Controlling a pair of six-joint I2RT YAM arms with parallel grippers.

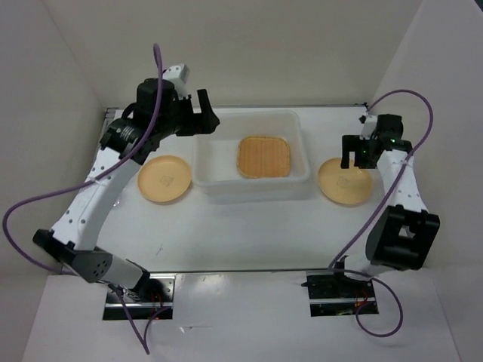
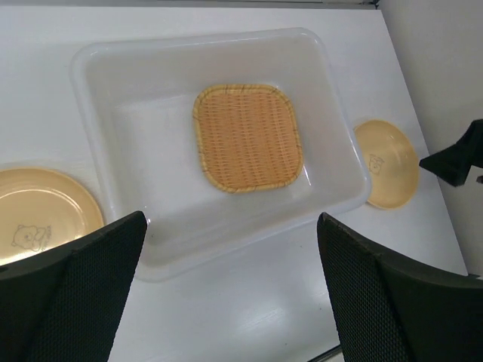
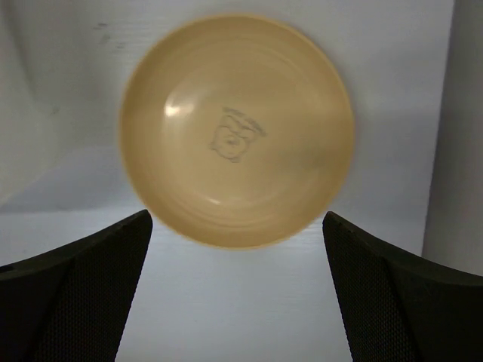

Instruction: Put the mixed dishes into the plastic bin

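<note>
My right gripper should next go down and to the right in the wrist view, onto the round tan-yellow plate's wall-side rim [image 1: 370, 189] [image 3: 344, 172], as the bare tabletop there leaves a finger room.
The translucent white plastic bin [image 1: 204, 175] stands mid-table and holds the rounded-square woven tan plate [image 1: 265, 157], which also shows in the left wrist view [image 2: 247, 137]. One round tan-yellow plate [image 1: 164, 179] lies left of the bin, the other [image 1: 344, 182] lies to its right. My left gripper [image 1: 205, 119] is open and empty, raised over the bin's far left corner. My right gripper [image 1: 356, 157] is open and empty above the right plate [image 3: 237, 130], jaws spread wide on either side of its near edge. No glass cups are in view.
White walls enclose the table at the back and on both sides. The right wall stands close beside the right plate. Purple cables loop off both arms. The right arm's tip shows at the right edge of the left wrist view [image 2: 460, 157].
</note>
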